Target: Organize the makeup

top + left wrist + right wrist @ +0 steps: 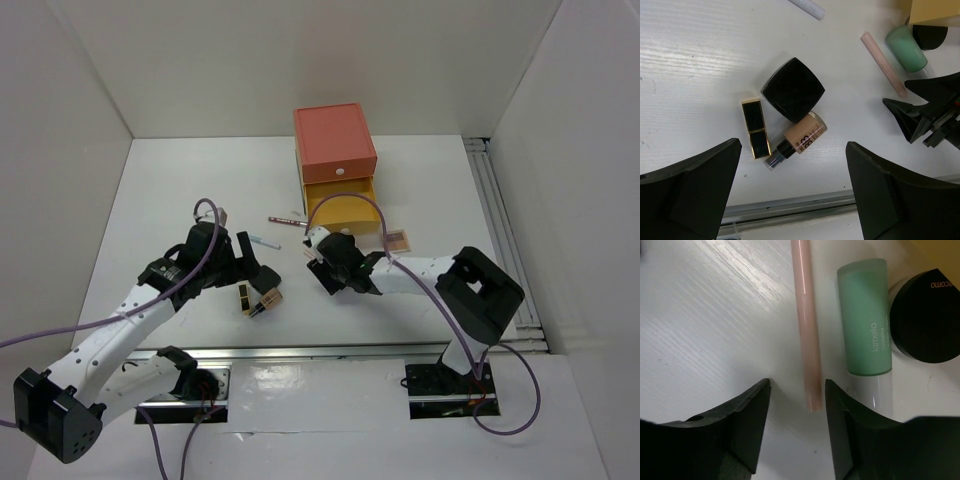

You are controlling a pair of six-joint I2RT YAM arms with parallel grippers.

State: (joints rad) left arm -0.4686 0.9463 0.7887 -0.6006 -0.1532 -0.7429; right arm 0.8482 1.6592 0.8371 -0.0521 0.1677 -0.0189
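My left gripper moves outward and down past the black compact onto the pale blue pencil's middle (265, 242) next, and it turns because that pencil lies slanted.
In the left wrist view a black square compact (793, 90), a gold-black lipstick (755, 128) and a beige foundation tube (801, 139) lie together on the white table. My left gripper (792, 155) hangs wide open above them, holding nothing. To the right a thin pink stick (806, 325), a mint tube (865, 315) and a round black pot (925, 315) lie side by side. My right gripper (796, 387) stands partly open low over the table. The pink stick's near end lies between its fingers, close to the right one, with a gap showing on both sides.
The stacked drawer box (335, 140) stands at the back centre, its yellow drawer (345, 212) pulled open just beyond the right gripper (322, 262). A pink palette (397, 240) lies right of the drawer. Thin pencils (287, 218) lie left of it. A metal rail (790, 207) runs along the near edge.
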